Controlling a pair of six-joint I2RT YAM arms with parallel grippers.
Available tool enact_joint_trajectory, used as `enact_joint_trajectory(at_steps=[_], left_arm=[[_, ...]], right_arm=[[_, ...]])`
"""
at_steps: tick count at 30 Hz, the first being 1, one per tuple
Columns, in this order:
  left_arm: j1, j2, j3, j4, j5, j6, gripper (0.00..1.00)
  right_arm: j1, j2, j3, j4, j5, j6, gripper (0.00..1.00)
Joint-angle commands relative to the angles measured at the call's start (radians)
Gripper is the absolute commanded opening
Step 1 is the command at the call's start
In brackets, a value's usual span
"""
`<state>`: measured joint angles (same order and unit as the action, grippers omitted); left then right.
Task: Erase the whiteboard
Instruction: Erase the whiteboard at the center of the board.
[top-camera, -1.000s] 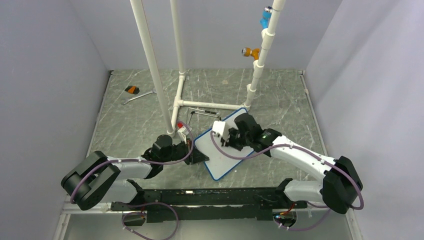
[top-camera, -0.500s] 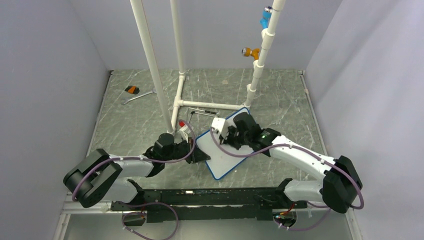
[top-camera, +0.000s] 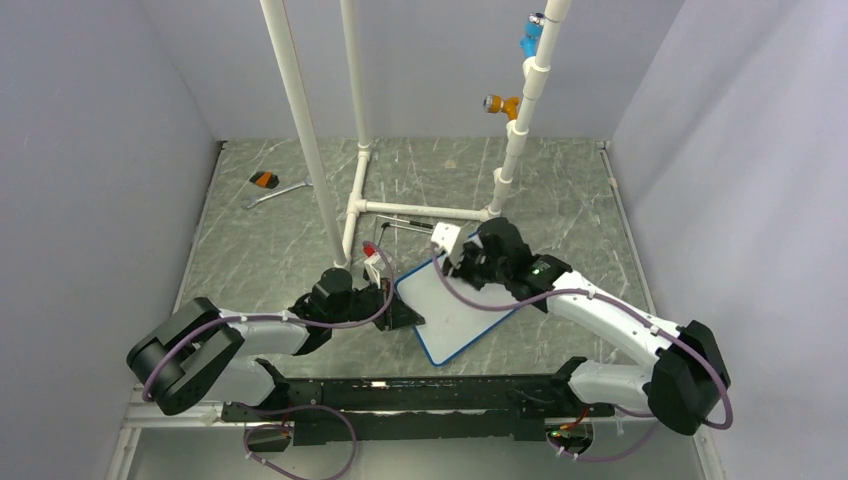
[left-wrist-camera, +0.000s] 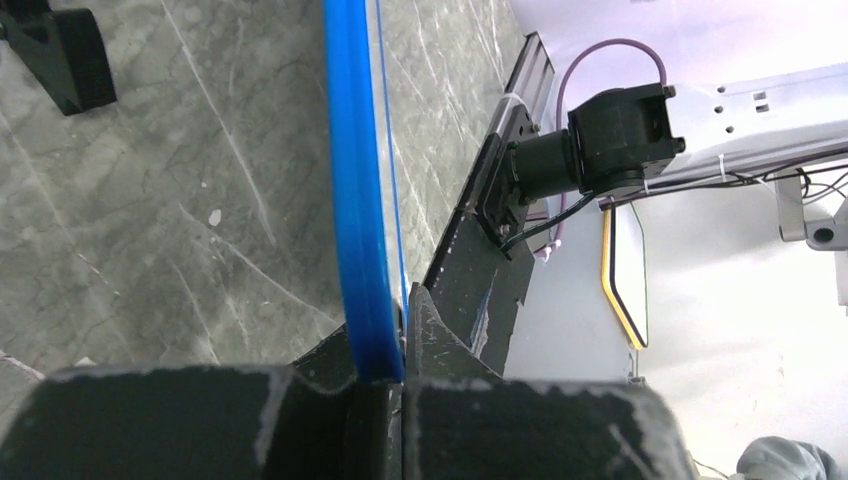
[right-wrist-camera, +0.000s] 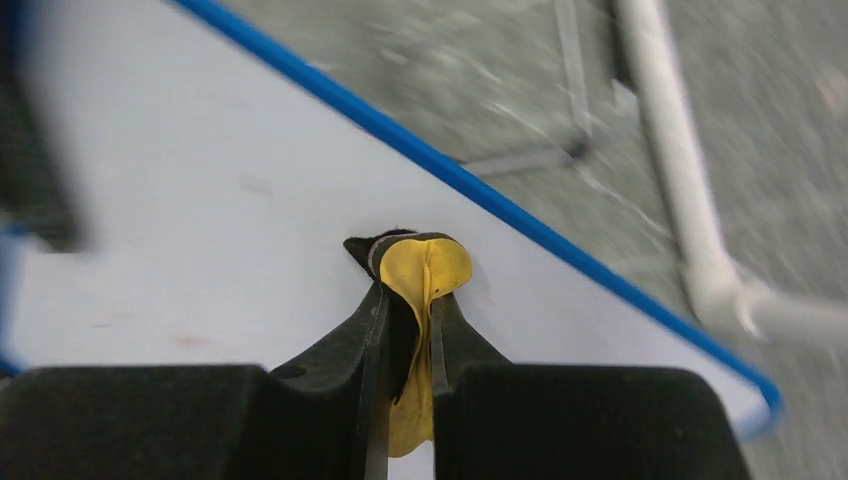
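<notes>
I will next wipe the whiteboard's smeared side, then move my right gripper off it, onto the bare tabletop to the whiteboard's right in the top view, and release.
The whiteboard, white with a thin blue frame, is held up slanted above the table in the middle of the top view. My left gripper is shut on its left edge; the left wrist view shows the blue frame pinched between my jaws. My right gripper is over the board's far end, shut on a yellow eraser pad with a black underside. The pad presses on the white face near the blue rim. A faint red smear shows on the face.
A white pipe frame stands just behind the board, with a tall post and a valve pipe. A thin black rod lies by the board's far corner. A wrench and an orange-black object lie far left.
My right gripper has slid with the pad toward the board's far right corner. The board turned slightly. The left gripper keeps its hold in almost the same place.
</notes>
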<state>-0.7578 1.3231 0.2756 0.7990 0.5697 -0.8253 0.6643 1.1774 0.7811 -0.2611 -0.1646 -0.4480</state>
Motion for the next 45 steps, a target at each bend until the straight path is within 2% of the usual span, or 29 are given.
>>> enact_joint_trajectory(at_steps=[1,4,9,11,15,19,21,22,26,28,30,33,39,42,45], left_arm=[[-0.042,0.005,0.07,0.113,0.117,0.025,0.0],[-0.049,-0.003,0.078,0.092,0.104,0.034,0.0],[-0.051,-0.013,0.077,0.082,0.096,0.036,0.0],[-0.052,-0.017,0.075,0.079,0.096,0.038,0.0],[-0.052,-0.028,0.073,0.07,0.1,0.047,0.0],[-0.051,-0.049,0.06,0.065,0.094,0.05,0.0],[-0.051,-0.064,0.054,0.062,0.09,0.053,0.0],[-0.051,-0.072,0.051,0.058,0.087,0.055,0.0],[-0.052,-0.089,0.047,0.047,0.084,0.061,0.0],[-0.052,-0.091,0.048,0.048,0.084,0.061,0.0],[-0.052,-0.095,0.044,0.048,0.083,0.06,0.0],[-0.051,-0.104,0.04,0.043,0.078,0.063,0.0],[-0.051,-0.134,0.041,0.007,0.078,0.078,0.0],[-0.052,-0.159,0.039,-0.027,0.08,0.09,0.0],[-0.051,-0.192,0.037,-0.065,0.077,0.108,0.0]], right_arm=[[0.119,0.022,0.068,-0.084,-0.286,-0.06,0.0],[0.142,0.032,0.053,-0.065,-0.26,-0.049,0.0],[0.062,0.049,0.033,0.043,0.062,0.033,0.0],[0.008,0.05,0.038,0.054,0.135,0.051,0.0],[-0.078,0.015,0.027,0.058,0.187,0.065,0.0],[-0.101,0.009,0.028,0.039,0.189,0.05,0.0],[-0.1,0.021,0.039,0.002,0.141,0.033,0.0],[-0.1,0.028,0.053,-0.028,0.071,0.013,0.0],[-0.039,0.046,0.082,-0.205,-0.324,-0.118,0.0],[0.018,0.038,0.078,-0.239,-0.421,-0.167,0.0],[0.044,0.038,0.08,-0.248,-0.456,-0.177,0.0],[0.041,0.053,0.085,-0.215,-0.365,-0.139,0.0],[-0.09,0.041,0.05,-0.037,0.026,-0.009,0.0],[-0.157,0.028,0.027,-0.01,0.093,-0.001,0.0],[-0.214,0.04,0.031,-0.029,0.089,-0.002,0.0]])
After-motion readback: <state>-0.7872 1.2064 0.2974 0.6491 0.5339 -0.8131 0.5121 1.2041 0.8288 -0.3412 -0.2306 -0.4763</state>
